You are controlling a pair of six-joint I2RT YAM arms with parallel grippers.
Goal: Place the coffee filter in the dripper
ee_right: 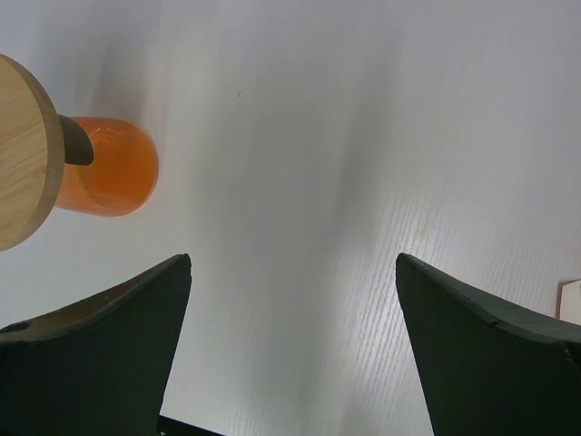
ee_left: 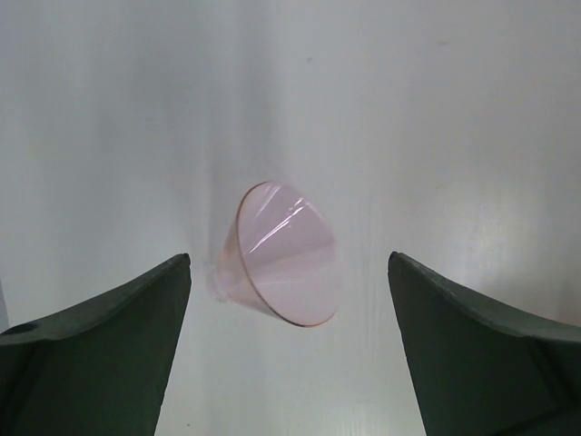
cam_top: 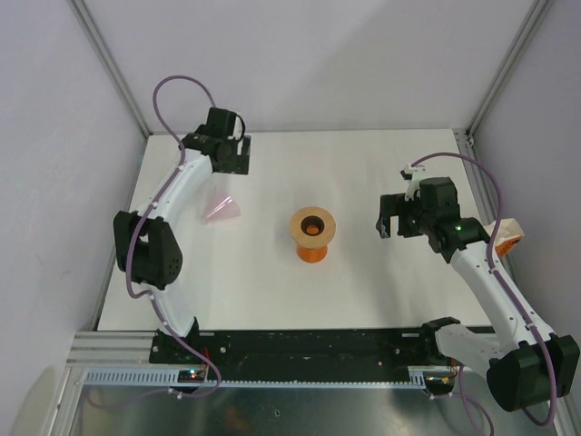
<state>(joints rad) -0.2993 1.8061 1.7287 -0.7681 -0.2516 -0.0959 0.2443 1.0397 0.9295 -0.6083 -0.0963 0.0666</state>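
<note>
The coffee filter's opening is free for the robot's fingers, so the left gripper will lower, shift to the left in the top view and close on its rim (cam_top: pixel 218 214) (ee_left: pixel 257 289).
The coffee filter (cam_top: pixel 221 207), a pale-pink clear plastic cone, lies on its side on the white table, left of centre. My left gripper (cam_top: pixel 232 166) hovers just behind it, open and holding nothing. In the left wrist view the coffee filter (ee_left: pixel 286 256) shows its rounded mouth between my wide-apart left gripper (ee_left: pixel 289 258) fingers, untouched by either. The orange dripper (cam_top: pixel 313 232) stands upright mid-table. My right gripper (cam_top: pixel 388 222) is open to its right, apart from it. In the right wrist view the dripper (ee_right: pixel 107 167) sits at the far left, well away from the empty right gripper (ee_right: pixel 293 259).
A white-and-orange packet (cam_top: pixel 508 234) rests at the table's right edge beside the right arm. Metal frame posts and pale walls close in the back corners. The arm bases and a black rail run along the near edge.
</note>
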